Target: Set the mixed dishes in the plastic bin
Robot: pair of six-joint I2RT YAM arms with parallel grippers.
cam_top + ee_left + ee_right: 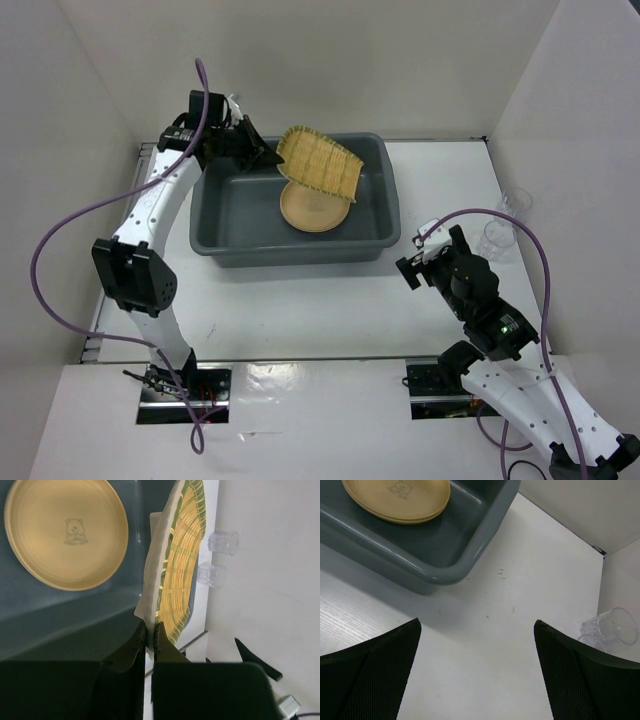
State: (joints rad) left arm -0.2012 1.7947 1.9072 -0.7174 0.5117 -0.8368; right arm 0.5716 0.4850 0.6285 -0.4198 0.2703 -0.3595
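Observation:
The tilted bamboo tray needs to get onto the tan plates, so the robot's left gripper should first reach down into the bin (300, 252).
The dark grey plastic bin (300, 252) stands at the table's middle. Tan plates (312, 210) lie inside it, looking like a stack of two in the right wrist view (400, 497). My left gripper (272, 158) is shut on the edge of the woven bamboo tray (320, 165), which hangs tilted over the bin's far side, above the plates. In the left wrist view the tray (182, 565) stands edge-on between the closed fingers (150, 627). Two clear cups (500, 235) (517, 203) stand by the right wall. My right gripper (415, 262) hovers open and empty over bare table right of the bin.
White walls close in the table on the left, back and right. The cups (610, 627) sit close to the right wall. A purple cable loops from each arm.

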